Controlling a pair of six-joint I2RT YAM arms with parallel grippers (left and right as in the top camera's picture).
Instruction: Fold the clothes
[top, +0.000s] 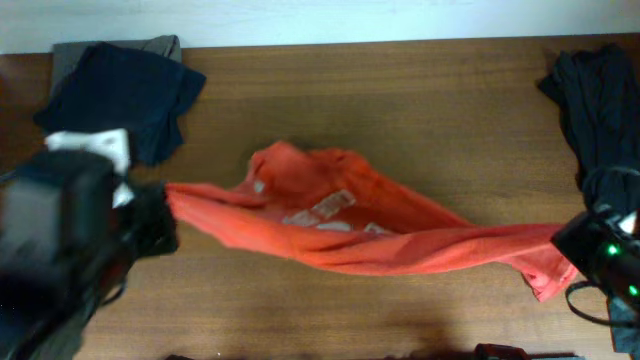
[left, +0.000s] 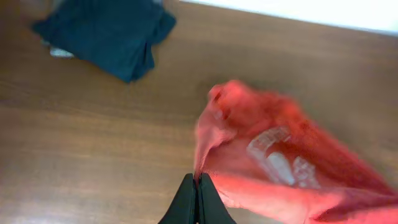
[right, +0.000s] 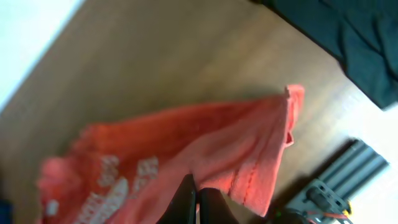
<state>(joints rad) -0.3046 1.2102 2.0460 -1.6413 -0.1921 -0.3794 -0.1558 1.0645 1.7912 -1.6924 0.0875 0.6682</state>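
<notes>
The T-shirt (top: 350, 225) is still sagging and bunched, so my left gripper should next swing up, then out over the bare wood (top: 236, 92) beside the navy garment, and let go while still high above the table.
The clothes are a red-orange T-shirt (top: 350, 225) with white lettering, stretched in a sagging band across the middle of the wooden table. My left gripper (top: 165, 215) pinches its left end; in the left wrist view the black fingertips (left: 198, 180) are shut on a thin edge of the T-shirt (left: 273, 155). My right gripper (top: 575, 240) holds the right end. The right wrist view shows that gripper (right: 196, 186) closed on a fold of the T-shirt (right: 205, 149), with a stitched hem hanging to the right.
A dark navy garment (top: 125, 95) lies crumpled at the back left, over something grey. Another dark garment (top: 595, 95) is piled at the back right. A black metal frame part (right: 339, 180) shows by the table's edge in the right wrist view.
</notes>
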